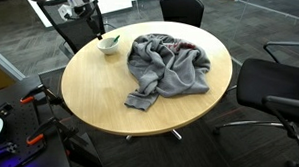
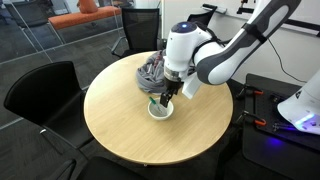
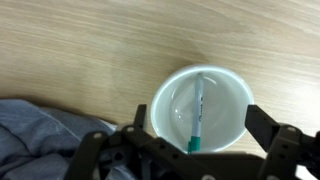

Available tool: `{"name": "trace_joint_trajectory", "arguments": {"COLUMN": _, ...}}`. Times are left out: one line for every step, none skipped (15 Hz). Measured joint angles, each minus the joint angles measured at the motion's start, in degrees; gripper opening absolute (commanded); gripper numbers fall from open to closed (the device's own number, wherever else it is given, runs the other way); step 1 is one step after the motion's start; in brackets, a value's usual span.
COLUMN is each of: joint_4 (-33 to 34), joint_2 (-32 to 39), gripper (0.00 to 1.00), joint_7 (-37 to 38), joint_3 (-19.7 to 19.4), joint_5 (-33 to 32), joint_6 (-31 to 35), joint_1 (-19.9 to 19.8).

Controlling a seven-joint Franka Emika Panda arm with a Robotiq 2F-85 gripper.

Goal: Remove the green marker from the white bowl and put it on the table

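The robot's gripper will move outward and down around the marker's green end [image 3: 194, 145] next and close, because that raised end stands at the bowl's rim, lower than the gripper and farther outward.
A white bowl [image 3: 200, 108] sits on the round wooden table [image 3: 90, 45]. A green-capped marker [image 3: 197, 118] lies inside it, leaning against the near rim. My gripper [image 3: 196, 135] hangs just above the bowl, open, with one finger on each side of the marker. In an exterior view the gripper [image 2: 166, 97] is right over the bowl [image 2: 161, 109], with the marker [image 2: 157, 101] sticking up. In an exterior view the bowl [image 1: 109, 43] is at the table's far edge, with my arm above it.
A crumpled grey cloth [image 1: 167, 63] lies on the table beside the bowl; it also shows in the wrist view [image 3: 45, 140] and in an exterior view [image 2: 150, 72]. Black office chairs [image 1: 280, 89] stand around the table [image 2: 130, 130].
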Motion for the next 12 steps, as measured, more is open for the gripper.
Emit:
{"name": "trace_joint_trajectory", "arguments": {"joint_4": 0.3, "joint_2": 0.6, "gripper": 1.00, "joint_7": 0.1, "joint_3": 0.0, "joint_5": 0.0, "joint_6": 0.0, "joint_1": 0.3}}
{"name": "trace_joint_trajectory", "arguments": {"joint_4": 0.6, "joint_2": 1.3, "gripper": 1.00, "joint_7": 0.1, "joint_3": 0.0, "joint_5": 0.0, "joint_6": 0.2, "joint_1": 0.5}}
{"name": "trace_joint_trajectory", "arguments": {"joint_4": 0.9, "joint_2": 1.9, "gripper": 1.00, "joint_7": 0.1, "joint_3": 0.0, "joint_5": 0.0, "joint_6": 0.8, "joint_1": 0.8}}
{"name": "trace_joint_trajectory", "arguments": {"joint_4": 1.0, "joint_2": 2.5, "gripper": 1.00, "joint_7": 0.1, "joint_3": -0.1, "joint_5": -0.1, "joint_6": 2.2, "joint_1": 0.9}}
{"name": "trace_joint_trajectory", "arguments": {"joint_4": 1.1, "joint_2": 3.1, "gripper": 1.00, "joint_7": 0.1, "joint_3": -0.3, "joint_5": -0.1, "joint_6": 3.8, "joint_1": 1.2}}
{"name": "trace_joint_trajectory", "arguments": {"joint_4": 1.2, "joint_2": 3.7, "gripper": 1.00, "joint_7": 0.1, "joint_3": -0.6, "joint_5": -0.1, "joint_6": 5.6, "joint_1": 1.5}}
{"name": "trace_joint_trajectory", "arguments": {"joint_4": 1.2, "joint_2": 4.2, "gripper": 1.00, "joint_7": 0.1, "joint_3": -1.1, "joint_5": -0.1, "joint_6": 7.1, "joint_1": 1.9}}
{"name": "trace_joint_trajectory", "arguments": {"joint_4": 1.2, "joint_2": 4.6, "gripper": 1.00, "joint_7": 0.1, "joint_3": -1.6, "joint_5": -0.1, "joint_6": 8.2, "joint_1": 2.3}}
{"name": "trace_joint_trajectory", "arguments": {"joint_4": 1.3, "joint_2": 5.0, "gripper": 0.95, "joint_7": 0.1, "joint_3": -1.9, "joint_5": 0.0, "joint_6": 8.9, "joint_1": 2.5}}
{"name": "trace_joint_trajectory", "arguments": {"joint_4": 1.5, "joint_2": 5.4, "gripper": 0.89, "joint_7": 0.1, "joint_3": -2.3, "joint_5": 0.0, "joint_6": 9.0, "joint_1": 2.7}}
{"name": "trace_joint_trajectory", "arguments": {"joint_4": 1.7, "joint_2": 5.7, "gripper": 0.84, "joint_7": 0.1, "joint_3": -2.7, "joint_5": 0.0, "joint_6": 9.0, "joint_1": 3.0}}
{"name": "trace_joint_trajectory", "arguments": {"joint_4": 1.9, "joint_2": 6.0, "gripper": 0.80, "joint_7": 0.1, "joint_3": -3.1, "joint_5": 0.0, "joint_6": 9.0, "joint_1": 3.3}}
